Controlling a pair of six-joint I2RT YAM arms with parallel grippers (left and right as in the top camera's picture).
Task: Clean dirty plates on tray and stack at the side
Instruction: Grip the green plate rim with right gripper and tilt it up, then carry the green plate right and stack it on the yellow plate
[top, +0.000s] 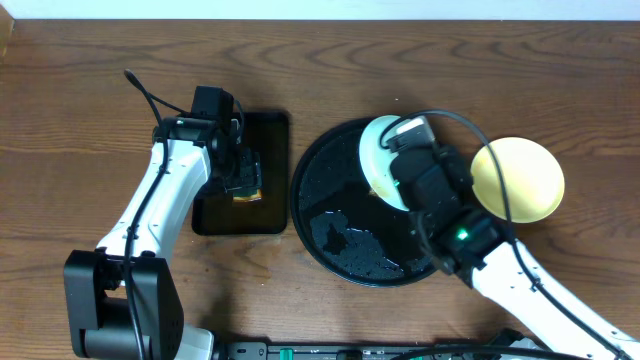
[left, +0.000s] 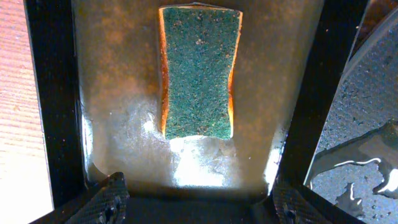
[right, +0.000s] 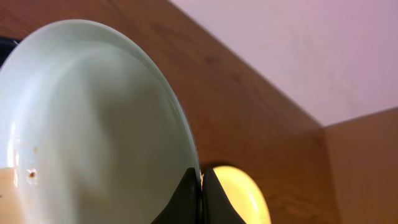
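I will next turn the mint-green plate level with my right gripper and lower it onto the yellow one, because the pale yellow plate is lying flat next to the round tray.
My right gripper is shut on the rim of a pale mint-green plate and holds it tilted up on edge over the large round black tray. In the right wrist view the plate fills the left side, with small brown specks near its lower left, and the fingers pinch its rim. A pale yellow plate lies flat on the wooden table to the right of the tray; it also shows in the right wrist view. My left gripper is open above a green sponge. A third plate is out of view.
The sponge lies in a small rectangular black tray left of the round tray. Water pools on the round tray's front part. Brown wood-grain tabletop surrounds both trays.
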